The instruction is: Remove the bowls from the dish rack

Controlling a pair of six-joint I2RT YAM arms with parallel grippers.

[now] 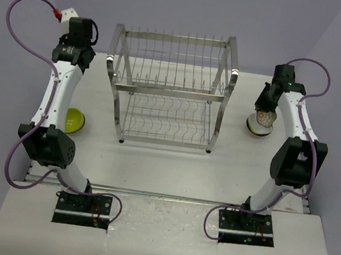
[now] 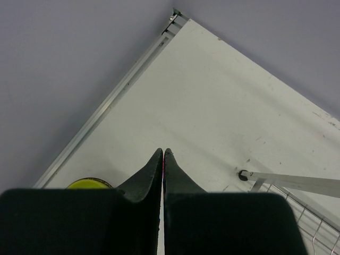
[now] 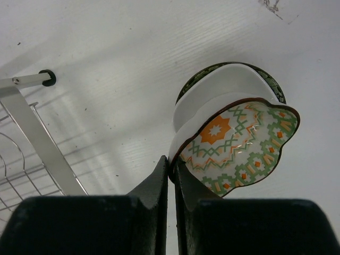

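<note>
The scalloped bowl still hangs tilted above the stack, so I will next lower it inside the white bowl (image 3: 212, 98) with my right gripper and then open.
The chrome wire dish rack (image 1: 168, 90) stands mid-table; no bowl shows on either tier. My right gripper (image 3: 171, 159) is shut on the rim of a scalloped bowl (image 3: 239, 146) with an orange and green patterned inside. It holds this bowl tilted over a white bowl (image 3: 212, 98) that sits in a dark speckled bowl (image 3: 272, 82), right of the rack (image 1: 260, 125). My left gripper (image 2: 162, 151) is shut and empty, high over the far left corner. A lime green bowl (image 1: 74, 121) lies left of the rack, partly hidden by my left arm, and shows in the left wrist view (image 2: 87, 184).
A rack foot shows in the left wrist view (image 2: 244, 174) and in the right wrist view (image 3: 48, 78). The table's metal edge rail (image 2: 122, 87) runs along the left side. Purple walls close in the back and sides.
</note>
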